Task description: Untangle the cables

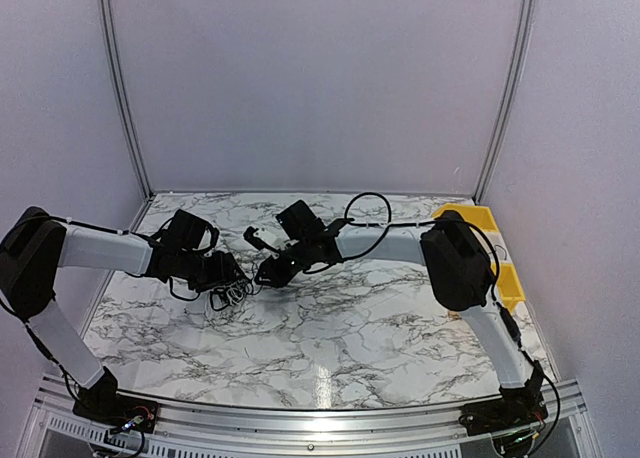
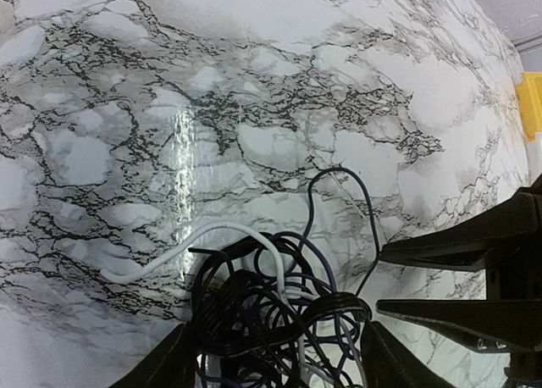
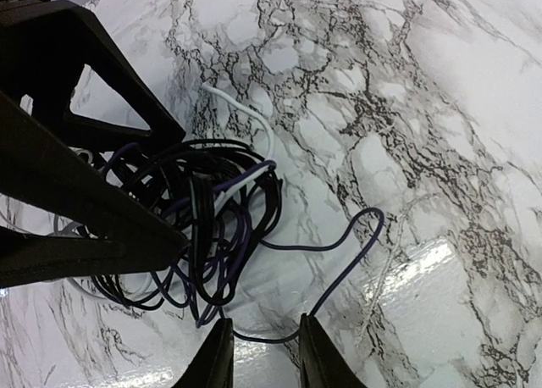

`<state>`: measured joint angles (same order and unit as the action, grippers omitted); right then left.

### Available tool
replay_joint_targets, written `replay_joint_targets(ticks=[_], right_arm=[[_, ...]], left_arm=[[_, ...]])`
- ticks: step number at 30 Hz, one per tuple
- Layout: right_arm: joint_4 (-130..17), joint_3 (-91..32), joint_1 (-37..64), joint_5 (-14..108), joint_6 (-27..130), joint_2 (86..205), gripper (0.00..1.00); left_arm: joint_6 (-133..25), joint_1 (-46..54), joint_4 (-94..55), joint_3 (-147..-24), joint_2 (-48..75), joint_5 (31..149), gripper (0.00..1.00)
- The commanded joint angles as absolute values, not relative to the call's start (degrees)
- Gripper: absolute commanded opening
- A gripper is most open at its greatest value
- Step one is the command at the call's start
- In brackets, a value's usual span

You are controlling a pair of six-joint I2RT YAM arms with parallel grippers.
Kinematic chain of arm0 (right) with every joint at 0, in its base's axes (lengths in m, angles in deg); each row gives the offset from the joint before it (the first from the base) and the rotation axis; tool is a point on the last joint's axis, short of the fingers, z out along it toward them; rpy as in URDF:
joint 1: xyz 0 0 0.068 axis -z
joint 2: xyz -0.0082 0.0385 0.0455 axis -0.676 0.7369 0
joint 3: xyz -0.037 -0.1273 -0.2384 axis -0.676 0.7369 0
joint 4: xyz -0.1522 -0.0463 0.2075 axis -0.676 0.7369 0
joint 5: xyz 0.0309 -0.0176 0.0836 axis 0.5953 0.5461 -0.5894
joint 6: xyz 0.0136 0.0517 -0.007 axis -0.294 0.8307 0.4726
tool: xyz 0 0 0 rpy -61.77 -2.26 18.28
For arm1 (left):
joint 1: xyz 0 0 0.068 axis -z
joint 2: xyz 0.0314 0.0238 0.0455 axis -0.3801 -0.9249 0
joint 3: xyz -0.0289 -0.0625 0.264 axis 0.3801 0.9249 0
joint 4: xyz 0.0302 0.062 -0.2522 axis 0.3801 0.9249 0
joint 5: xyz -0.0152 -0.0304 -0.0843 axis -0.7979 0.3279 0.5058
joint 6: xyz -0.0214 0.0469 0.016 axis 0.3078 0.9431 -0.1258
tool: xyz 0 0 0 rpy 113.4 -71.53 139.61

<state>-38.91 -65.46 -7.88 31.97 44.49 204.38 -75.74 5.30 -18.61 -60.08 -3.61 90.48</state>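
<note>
The purple cable (image 1: 256, 288) (image 3: 261, 340) runs across the narrow gap between my right gripper's fingers, and that gripper will lift, open wider and come down onto it closer to the tangle.
The cables (image 2: 254, 312) are a small tangle of black, purple and white strands held up over the marble table (image 2: 254, 83); they also show in the top view (image 1: 233, 294) and the right wrist view (image 3: 212, 210). My left gripper (image 2: 275, 358) is part shut, its two fingers on either side of the tangle and holding it. One purple strand (image 3: 347, 252) loops out of the tangle toward my right gripper (image 3: 261, 347). That gripper is open, with a narrow gap, and the strand runs across between its fingertips above the table. The two grippers (image 1: 228, 280) (image 1: 268, 272) face each other closely.
A yellow bin (image 1: 482, 219) stands at the table's right edge, behind the right arm, and also shows as a yellow corner (image 2: 532, 104) in the left wrist view. A white strand (image 2: 161, 257) trails out of the tangle to one side. Marble table surface surrounds the tangle.
</note>
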Motion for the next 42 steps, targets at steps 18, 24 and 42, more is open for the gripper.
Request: replay_joint_targets(ticks=[18, 24, 42], right_arm=[[-37.36, -68.51, -8.8, 31.33, 48.26, 202.23, 0.4], [-37.72, -69.37, -8.8, 31.86, 49.14, 204.25, 0.32], [-39.01, -71.03, -8.63, 32.15, 50.22, 207.74, 0.19]], left_arm=[[-75.3, 4.64, -18.5, -59.78, -4.01, 92.12, 0.67], [-75.35, 4.64, -18.5, -59.92, -4.15, 92.17, 0.67], [-74.91, 4.57, -18.5, -59.55, -3.58, 92.25, 0.66]])
